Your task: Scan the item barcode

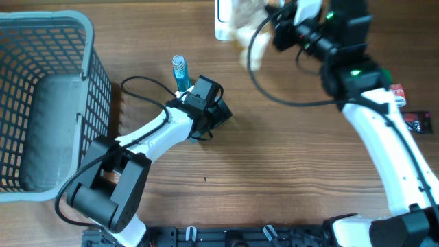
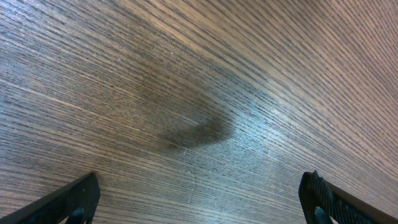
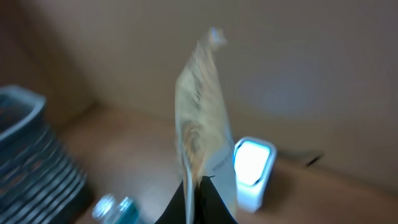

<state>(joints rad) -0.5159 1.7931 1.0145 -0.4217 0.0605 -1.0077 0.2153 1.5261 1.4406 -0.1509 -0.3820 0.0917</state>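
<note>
The robot's right gripper will next move down and away from the scanner point(image 1: 223, 20) and tilt its fingers toward the table, since the table has room for the pouch point(image 1: 248, 34) there.
My right gripper point(image 3: 198, 190) is shut on the bottom edge of a flat beige pouch point(image 3: 200, 106), which stands upright and motion-blurred above the jaws. A white scanner point(image 3: 252, 171) with a lit blue-white window stands just behind and to the right of the pouch. From overhead, the pouch point(image 1: 248, 34) hangs blurred at the table's far edge next to the scanner point(image 1: 223, 20), held by the right gripper point(image 1: 280, 24). No barcode can be made out. My left gripper point(image 1: 218, 113) hovers mid-table, open and empty, with its fingertips point(image 2: 78, 198) wide apart over bare wood.
A grey mesh basket point(image 1: 86, 75) fills the left side. A small clear bottle with blue contents point(image 1: 180, 72) stands just beyond the left gripper. A red packet point(image 1: 398, 95) and a dark packet point(image 1: 418, 122) lie at the right edge, beside the right arm.
</note>
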